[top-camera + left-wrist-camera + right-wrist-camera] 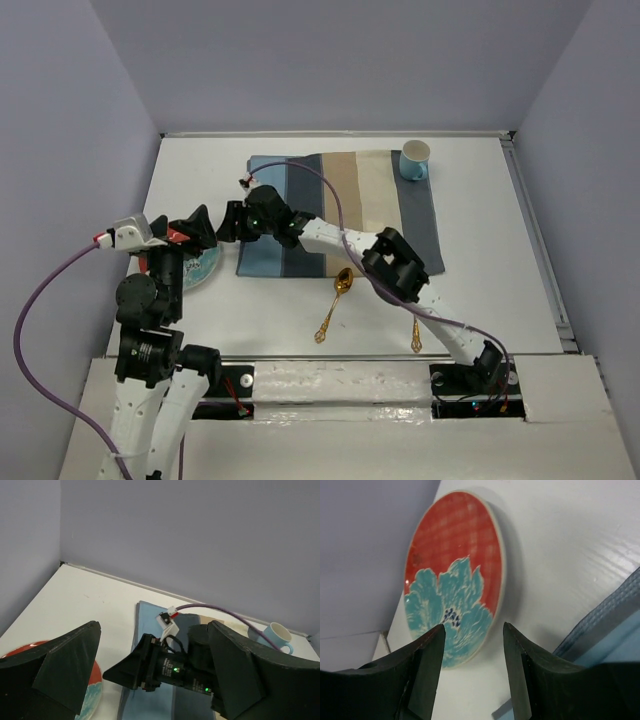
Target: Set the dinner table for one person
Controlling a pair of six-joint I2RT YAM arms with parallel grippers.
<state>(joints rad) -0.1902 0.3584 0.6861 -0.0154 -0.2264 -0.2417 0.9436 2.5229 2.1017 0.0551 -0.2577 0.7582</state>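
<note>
My right gripper lowers and eases back onto the plate's rim beside the placemat next, because that raised rim runs between its open fingers in the wrist view.
The dinner table [195,165] is a large white top. A red plate with a teal flower [201,270] lies at its left, also seen in the right wrist view [452,570] and at the edge of the left wrist view [95,685]. My left gripper [197,229] hovers open and empty over the plate's far edge. My right gripper [230,222] reaches across the striped placemat [365,200] and faces the left gripper, open and empty, a little short of the plate. In the right wrist view its jaws [473,627] frame the plate's near rim.
A light blue cup [414,160] stands on the placemat's far right corner, also in the left wrist view [277,635]. A gold spoon [335,300] and a second gold utensil [415,335] lie near the front edge. A metal rail [535,240] runs along the right side.
</note>
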